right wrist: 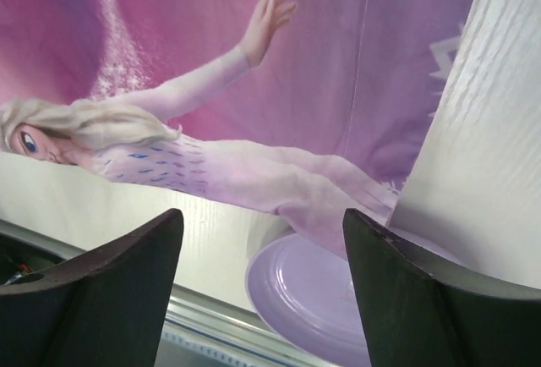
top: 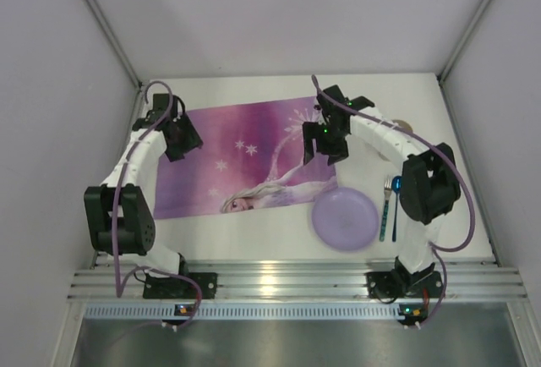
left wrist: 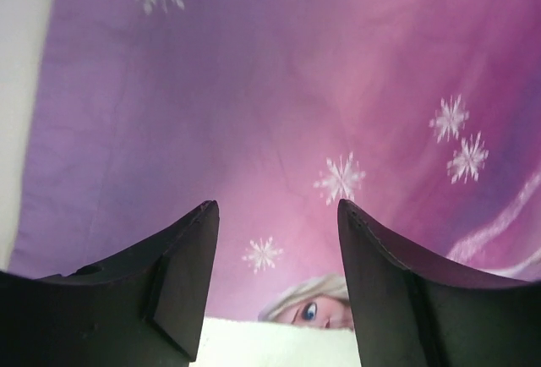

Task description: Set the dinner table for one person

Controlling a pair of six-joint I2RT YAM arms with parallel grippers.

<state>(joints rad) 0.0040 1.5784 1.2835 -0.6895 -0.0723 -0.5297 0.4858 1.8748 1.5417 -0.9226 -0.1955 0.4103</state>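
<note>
The placemat's corner covers the plate's far rim, so I will bring my left gripper across the mat, back and down onto the bare rim facing this arm.
The dinner table is a white tabletop, and a pink-purple princess placemat lies spread across it. My left gripper hovers over the mat's left end, open, with placemat and white tabletop showing between its fingers. Over the mat's right end, my right gripper also stands open and holds nothing. A lilac plate sits at the mat's near right corner. In the right wrist view that corner of the placemat drapes onto the plate's far rim. A fork and a blue spoon lie right of the plate.
A ribbed aluminium rail runs along the near edge, carrying both arm bases. A round pale object peeks out behind the right arm at the back right. Grey walls close in the table on three sides.
</note>
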